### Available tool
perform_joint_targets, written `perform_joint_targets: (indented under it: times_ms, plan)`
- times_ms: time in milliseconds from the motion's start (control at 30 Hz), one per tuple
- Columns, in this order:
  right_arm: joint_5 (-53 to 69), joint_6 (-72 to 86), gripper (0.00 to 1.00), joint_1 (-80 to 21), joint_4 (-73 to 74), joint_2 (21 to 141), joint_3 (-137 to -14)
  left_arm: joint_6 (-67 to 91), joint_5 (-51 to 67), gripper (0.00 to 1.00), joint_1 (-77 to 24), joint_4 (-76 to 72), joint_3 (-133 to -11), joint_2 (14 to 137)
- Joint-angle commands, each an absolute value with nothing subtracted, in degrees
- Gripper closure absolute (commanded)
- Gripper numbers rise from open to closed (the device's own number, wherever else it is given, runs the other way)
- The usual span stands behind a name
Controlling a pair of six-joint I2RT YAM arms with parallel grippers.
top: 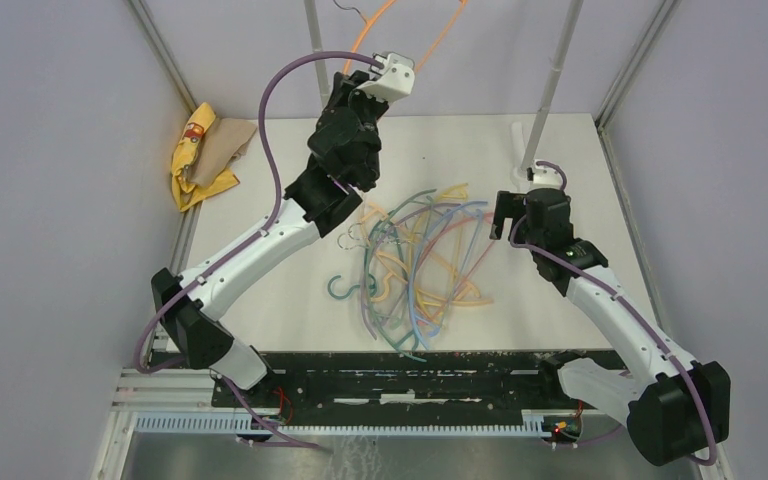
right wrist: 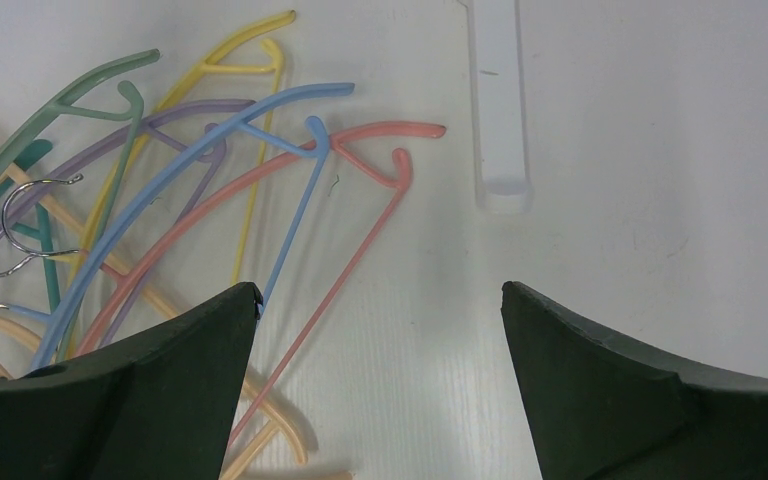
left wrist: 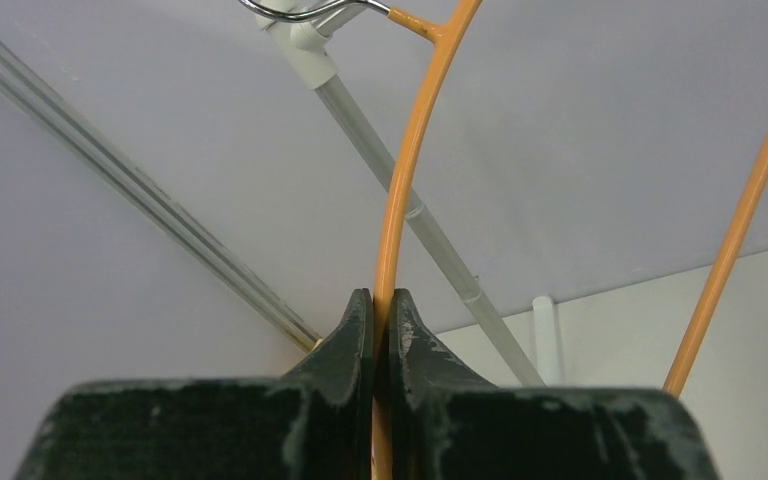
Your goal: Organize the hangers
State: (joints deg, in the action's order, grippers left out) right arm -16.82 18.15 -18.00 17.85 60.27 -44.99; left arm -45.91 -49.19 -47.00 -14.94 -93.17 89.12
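The hook is still beside the white rack joint, so my left gripper needs to carry the orange hanger [top: 375, 30] outward and to the right in the top view next.
My left gripper [top: 400, 62] is raised high at the back and shut on an orange hanger [top: 375, 30]. In the left wrist view the fingers [left wrist: 360, 330] pinch the orange hanger's arm [left wrist: 410, 150]. Its metal hook [left wrist: 300, 12] sits at the white rack joint [left wrist: 305, 45]. A pile of hangers [top: 425, 260] lies mid-table. My right gripper [top: 505, 212] is open and empty just right of the pile [right wrist: 380, 290]. Its view shows pink [right wrist: 360, 250], blue [right wrist: 290, 215], yellow [right wrist: 245, 70], green [right wrist: 90, 90], purple [right wrist: 190, 110] and peach [right wrist: 280, 420] hangers.
A grey upright rack pole [top: 550, 90] stands at the back right and another [top: 315, 50] at the back centre. The rack's white foot [right wrist: 497, 100] lies on the table ahead of my right gripper. A yellow and tan cloth [top: 200, 155] lies at the back left.
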Motion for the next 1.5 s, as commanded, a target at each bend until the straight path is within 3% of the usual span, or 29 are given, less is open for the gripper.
perform_joint_targets:
  times_ms: [0, 367, 767, 1200, 1467]
  plan:
    - [-18.09, 17.82, 0.00, -18.17, 15.74, 59.72, -45.91, -46.30, -48.90, 0.97, -47.01, -18.26, -92.84, 87.99]
    - [-18.89, 17.16, 0.00, -18.17, 14.88, 59.80, -45.24, -47.22, -49.97, 0.97, -46.28, -15.16, -95.52, 91.45]
    - [-19.09, 17.01, 0.00, -18.20, 14.06, 62.11, -46.38, -50.78, -48.29, 0.97, -46.15, -12.13, -110.21, 98.63]
    - [-19.29, 16.58, 0.00, -18.11, 12.86, 65.53, -47.69, -47.14, -48.91, 0.97, -44.00, 4.10, -129.30, 111.04]
    - [-18.70, 16.52, 0.00, -18.09, 11.89, 68.70, -48.35, -45.07, -47.79, 0.97, -41.78, 7.39, -134.23, 116.21]
